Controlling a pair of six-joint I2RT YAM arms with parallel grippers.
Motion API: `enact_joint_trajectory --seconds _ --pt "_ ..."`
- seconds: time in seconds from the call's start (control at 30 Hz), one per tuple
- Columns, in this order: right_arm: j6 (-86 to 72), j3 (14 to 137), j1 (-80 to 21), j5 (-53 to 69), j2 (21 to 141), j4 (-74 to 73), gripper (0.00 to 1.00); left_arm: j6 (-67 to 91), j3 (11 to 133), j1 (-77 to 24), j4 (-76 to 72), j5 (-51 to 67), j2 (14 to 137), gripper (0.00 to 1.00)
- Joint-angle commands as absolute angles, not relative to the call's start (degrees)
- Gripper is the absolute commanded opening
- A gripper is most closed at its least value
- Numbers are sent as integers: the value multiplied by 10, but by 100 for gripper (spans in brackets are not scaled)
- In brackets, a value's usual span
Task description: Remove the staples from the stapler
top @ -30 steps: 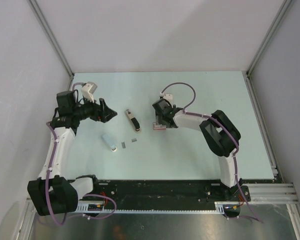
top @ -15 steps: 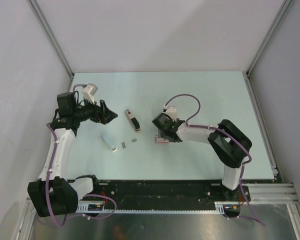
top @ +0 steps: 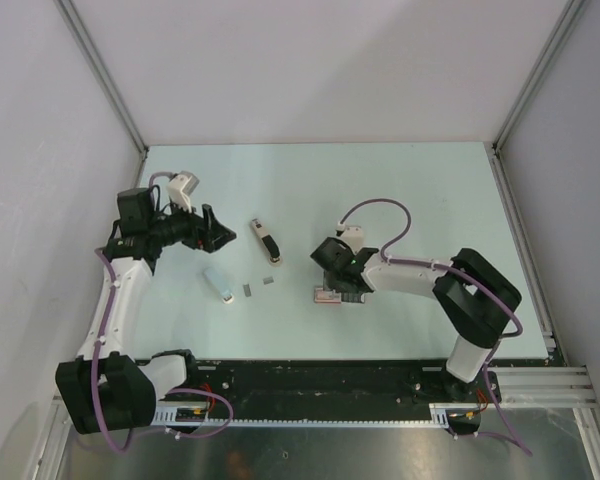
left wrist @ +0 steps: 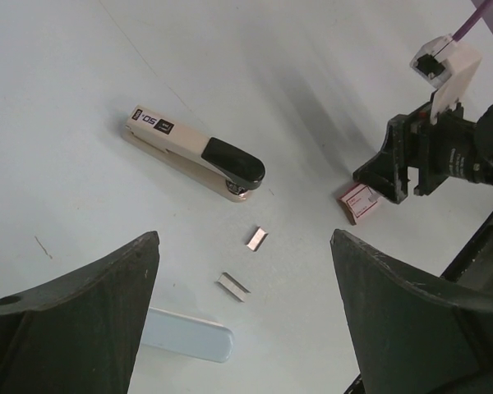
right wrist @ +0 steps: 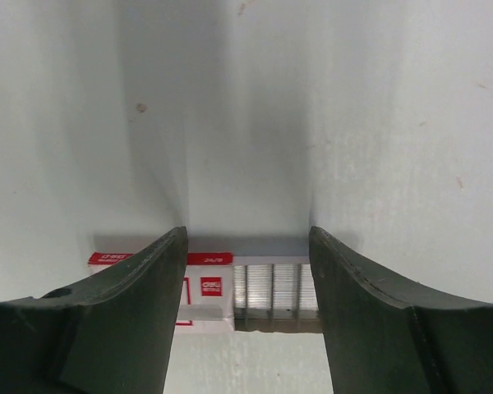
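Observation:
The staple strip by the blue piece (left wrist: 233, 286) is lying loose below and back. My left gripper should next move its open fingers down and back onto it.
The stapler (top: 267, 241) is a cream bar with a black cap, lying closed on the table; it also shows in the left wrist view (left wrist: 193, 154). Two short staple strips (top: 247, 291) (top: 268, 281) lie just near of it, also seen from the left wrist (left wrist: 233, 286) (left wrist: 258, 239). My left gripper (top: 220, 232) (left wrist: 245, 246) is open and empty, left of the stapler and apart from it. My right gripper (top: 332, 290) (right wrist: 246, 238) is open, low over a red-and-white staple box (right wrist: 205, 287) with staple strips (right wrist: 275, 287) showing in its open end.
A pale blue oblong piece (top: 217, 282) (left wrist: 185, 334) lies near-left of the loose staple strips. The staple box (top: 325, 296) (left wrist: 360, 202) lies right of the stapler. Grey walls enclose the table at left, back and right.
My right gripper has moved toward the near edge and slightly right, and the staple box has moved with it. My left gripper has shifted slightly right.

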State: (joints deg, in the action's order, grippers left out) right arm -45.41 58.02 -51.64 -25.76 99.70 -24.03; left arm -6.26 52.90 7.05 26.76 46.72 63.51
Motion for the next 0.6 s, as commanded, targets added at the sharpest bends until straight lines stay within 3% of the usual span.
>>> enact_joint_trajectory --seconds 0.0,0.3,0.57 --pt "-454 574 -481 -239 949 -261 66 -121 520 41 269 451 634 90" --pt "-397 569 -417 -231 903 -254 67 -246 508 -116 314 288 673 90" --pt "-368 533 -402 -239 841 -231 67 -196 473 -192 319 171 706 83"
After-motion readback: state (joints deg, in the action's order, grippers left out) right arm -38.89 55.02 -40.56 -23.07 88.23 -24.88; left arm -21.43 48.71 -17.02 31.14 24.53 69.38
